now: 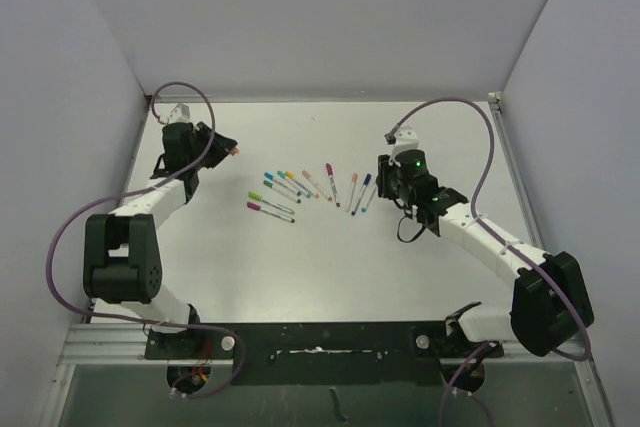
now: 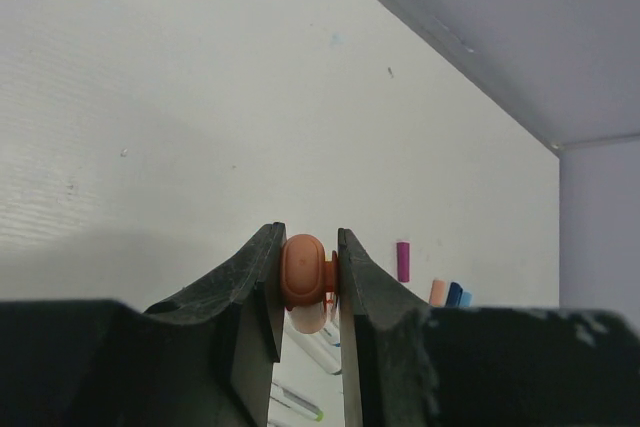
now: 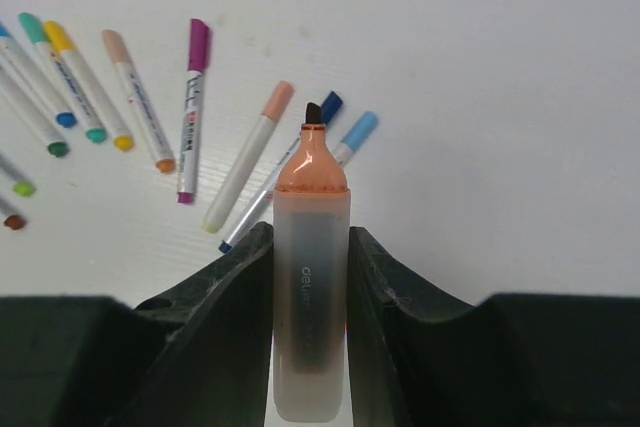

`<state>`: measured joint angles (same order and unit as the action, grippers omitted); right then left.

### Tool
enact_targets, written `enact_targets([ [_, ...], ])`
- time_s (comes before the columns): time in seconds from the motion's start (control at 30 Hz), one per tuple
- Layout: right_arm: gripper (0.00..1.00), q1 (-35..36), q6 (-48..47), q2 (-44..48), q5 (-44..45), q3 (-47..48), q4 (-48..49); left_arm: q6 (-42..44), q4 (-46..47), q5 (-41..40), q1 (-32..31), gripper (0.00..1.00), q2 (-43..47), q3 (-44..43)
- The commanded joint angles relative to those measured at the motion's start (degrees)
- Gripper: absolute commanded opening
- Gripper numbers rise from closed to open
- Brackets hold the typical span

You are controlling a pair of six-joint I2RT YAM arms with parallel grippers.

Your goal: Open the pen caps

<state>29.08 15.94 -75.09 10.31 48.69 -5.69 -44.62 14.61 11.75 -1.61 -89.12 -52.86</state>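
Note:
The highlighter's dark tip is bare and the fat orange cap is still held up. My left gripper should next come down toward the clear table beside the green-capped pens.
My left gripper is shut on the fat orange cap, held off the table at the far left. My right gripper is shut on a pale highlighter barrel; its orange neck and dark tip are bare. In the top view the right gripper is just right of the pens. Several thin pens lie fanned out between the arms with their coloured caps on, among them a magenta cap, a peach cap, a dark blue cap and a light blue cap.
The white table is closed in by grey walls at the back and on both sides. Purple cables loop over both arms. A black rail runs along the near edge, where the arm bases stand.

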Motion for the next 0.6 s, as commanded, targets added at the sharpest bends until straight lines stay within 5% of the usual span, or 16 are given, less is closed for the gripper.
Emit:
enact_targets([
  [0.0,0.00,-3.72,0.64,1.23,2.57,1.73,-3.44,2.33,-3.37,2.57,0.72,0.06,-5.96,-4.60],
  [0.57,0.00,-11.48,0.32,-6.55,0.81,1.94,-1.58,6.29,-7.66,3.58,0.63,0.16,-20.61,-13.11],
])
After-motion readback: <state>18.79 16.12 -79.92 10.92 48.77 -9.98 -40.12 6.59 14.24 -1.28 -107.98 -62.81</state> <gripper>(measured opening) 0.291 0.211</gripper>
